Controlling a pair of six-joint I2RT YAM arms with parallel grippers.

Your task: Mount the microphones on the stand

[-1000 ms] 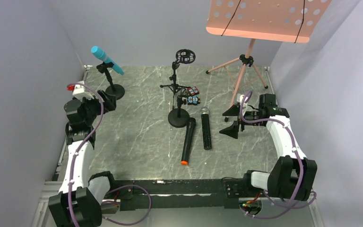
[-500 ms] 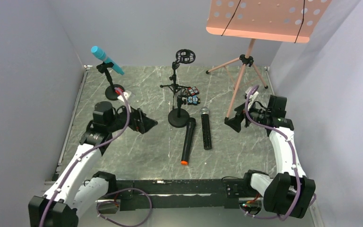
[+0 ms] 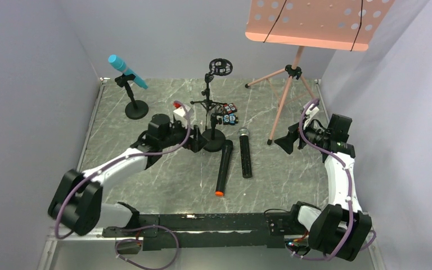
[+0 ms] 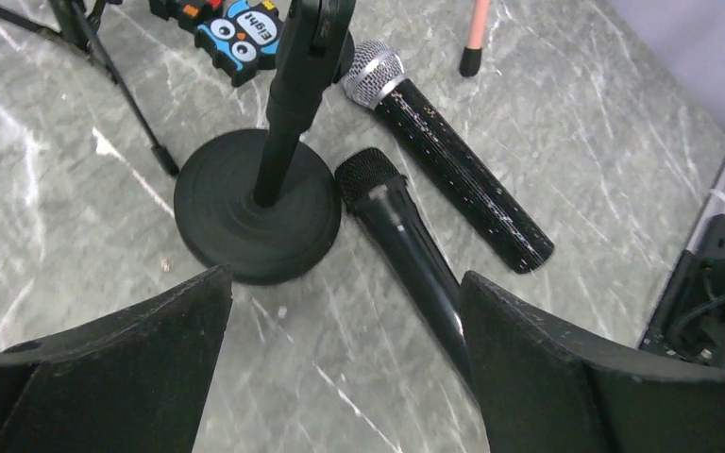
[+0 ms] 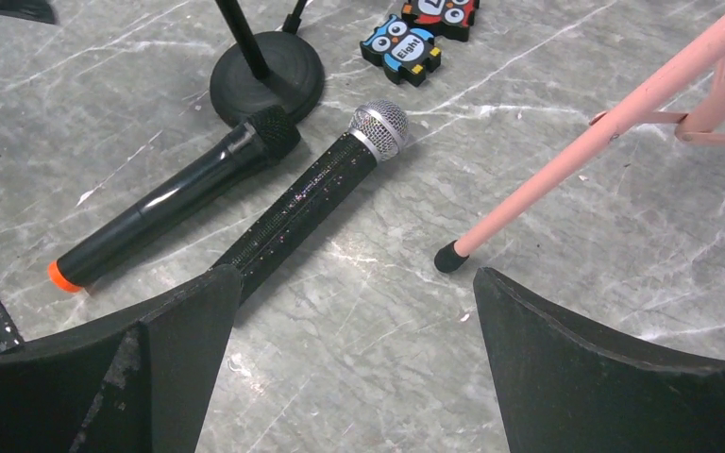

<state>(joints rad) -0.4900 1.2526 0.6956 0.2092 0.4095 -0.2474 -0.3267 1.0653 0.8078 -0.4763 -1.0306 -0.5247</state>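
Note:
The mount on the post is empty. My left gripper will next reach outward, to its right in the top view, and straddle the middle stand's post [image 3: 213, 128] [image 4: 290, 118].
The light blue microphone [image 3: 126, 71] sits clipped in the stand [image 3: 133, 101] at the far left. An all-black microphone with an orange end [image 3: 224, 167] [image 4: 396, 222] [image 5: 170, 208] lies flat beside the silver-mesh one [image 3: 245, 153] [image 4: 453, 165] [image 5: 311, 203], both in front of the middle stand's round base [image 3: 212, 140] [image 4: 257, 212]. My left gripper [image 3: 198, 143] [image 4: 345, 283] hangs open just left of that base, its right finger to the left of the black microphone's body. To the right of both microphones, my right gripper [image 3: 288, 143] [image 5: 357, 278] is open and holds nothing.
A tripod stand with a ring mount [image 3: 220, 67] rises behind the middle stand. Owl number blocks [image 3: 229, 112] [image 5: 401, 47] lie beside it. A pink music stand [image 3: 315, 22] spreads its legs [image 5: 566, 175] at the back right, close to my right gripper. Walls close in on three sides.
My left arm has swung from the left edge near the blue microphone's stand across to the middle stand's base. My right gripper has drawn back slightly to the right.

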